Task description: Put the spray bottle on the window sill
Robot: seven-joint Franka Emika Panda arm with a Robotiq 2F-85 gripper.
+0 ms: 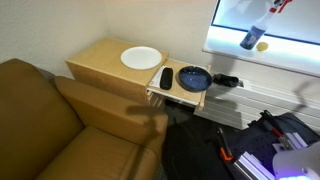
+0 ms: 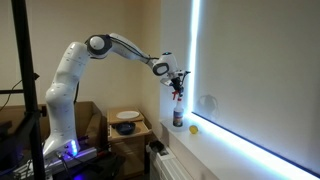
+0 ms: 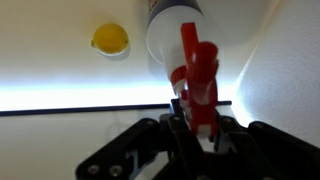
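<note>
I will next carry the bottle down and away from the yellow lemon beside it with my gripper, turning it slightly, so that its base goes onto clear ledge.
The spray bottle (image 2: 178, 114) is translucent grey-blue with a red and white trigger head. It stands upright at the window sill (image 2: 240, 150), its base at or just above the ledge. My gripper (image 2: 178, 82) is directly above it, shut on the red spray head. In the wrist view the red head (image 3: 198, 70) sits between my fingers (image 3: 200, 108), with the bottle body at the top of the frame. In an exterior view the bottle (image 1: 250, 38) shows against the bright window pane, with the gripper (image 1: 279, 6) above it at the frame's top edge.
A small yellow lemon (image 2: 194, 128) lies on the sill right beside the bottle; it also shows in the wrist view (image 3: 110, 38). Below the window, a wooden table (image 1: 100, 62) carries a white plate (image 1: 141, 58), a blue bowl (image 1: 194, 77) and a black remote (image 1: 166, 78). A brown sofa (image 1: 50, 120) stands alongside.
</note>
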